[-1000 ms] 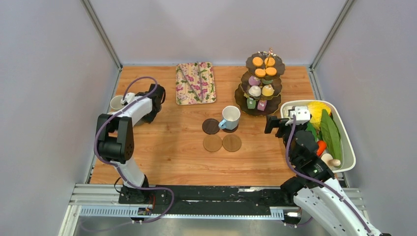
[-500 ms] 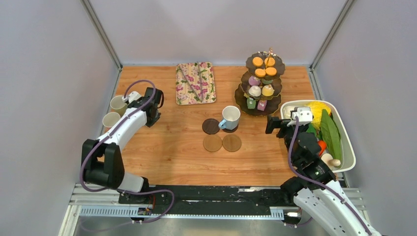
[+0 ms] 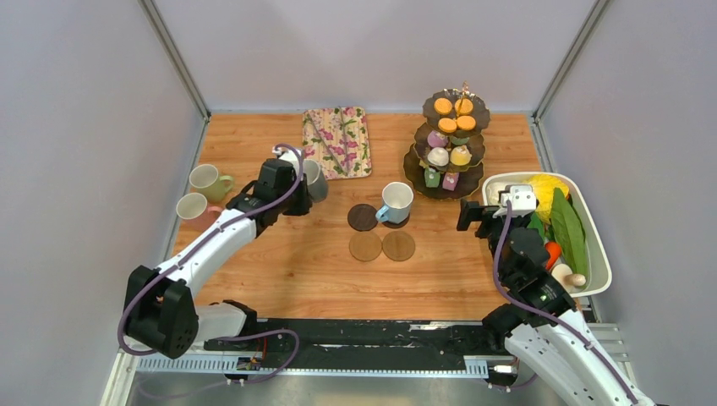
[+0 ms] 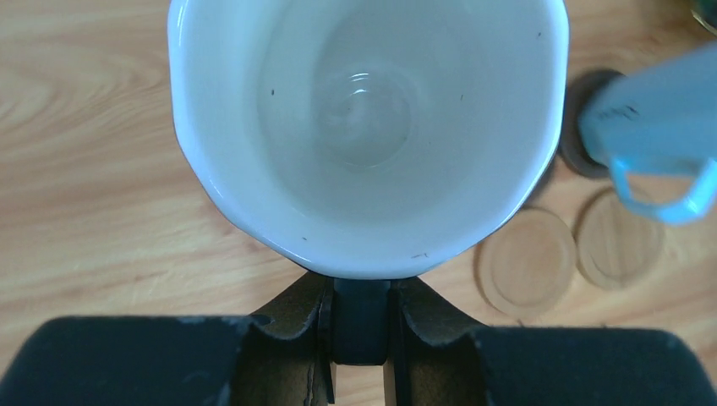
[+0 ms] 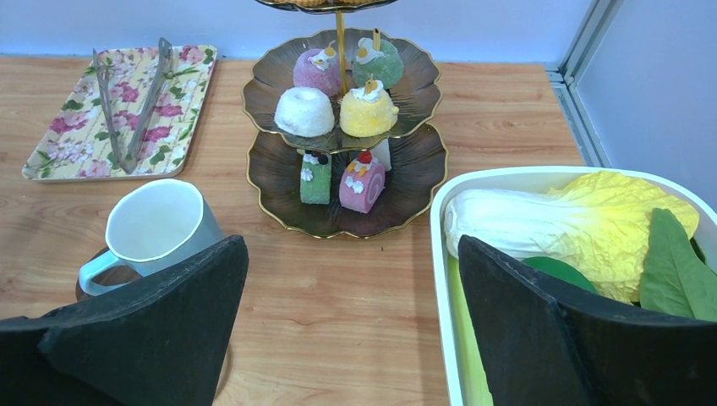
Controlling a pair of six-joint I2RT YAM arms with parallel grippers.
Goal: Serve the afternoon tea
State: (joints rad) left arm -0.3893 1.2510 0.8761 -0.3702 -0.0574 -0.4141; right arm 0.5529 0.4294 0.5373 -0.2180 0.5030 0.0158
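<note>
The bare dark coaster (image 3: 363,217) is below my left gripper, to its right in the top view, so next my left gripper will take the grey mug there, lower it and let go.
My left gripper (image 3: 299,183) is shut on the handle of a grey mug (image 3: 315,179), held upright over the table left of the coasters. In the left wrist view the fingers (image 4: 309,326) pinch the dark handle below the mug's white inside (image 4: 363,110). A pale blue mug (image 3: 396,201) stands on a dark coaster, with a bare dark coaster (image 3: 363,217) beside it. Two light brown coasters (image 3: 365,246) lie in front. The three-tier stand (image 3: 420,172) holds several small cakes (image 5: 305,111). My right gripper (image 5: 351,326) is open and empty, between the stand and the white tub.
A green mug (image 3: 205,180) and a pink mug (image 3: 193,207) stand at the left edge. A floral tray (image 3: 336,142) with tongs lies at the back. The white tub (image 3: 599,254) of vegetables is on the right, close beside my right gripper.
My left arm has swung from the mugs at the left edge toward the middle, carrying the grey mug. The right arm has barely moved.
</note>
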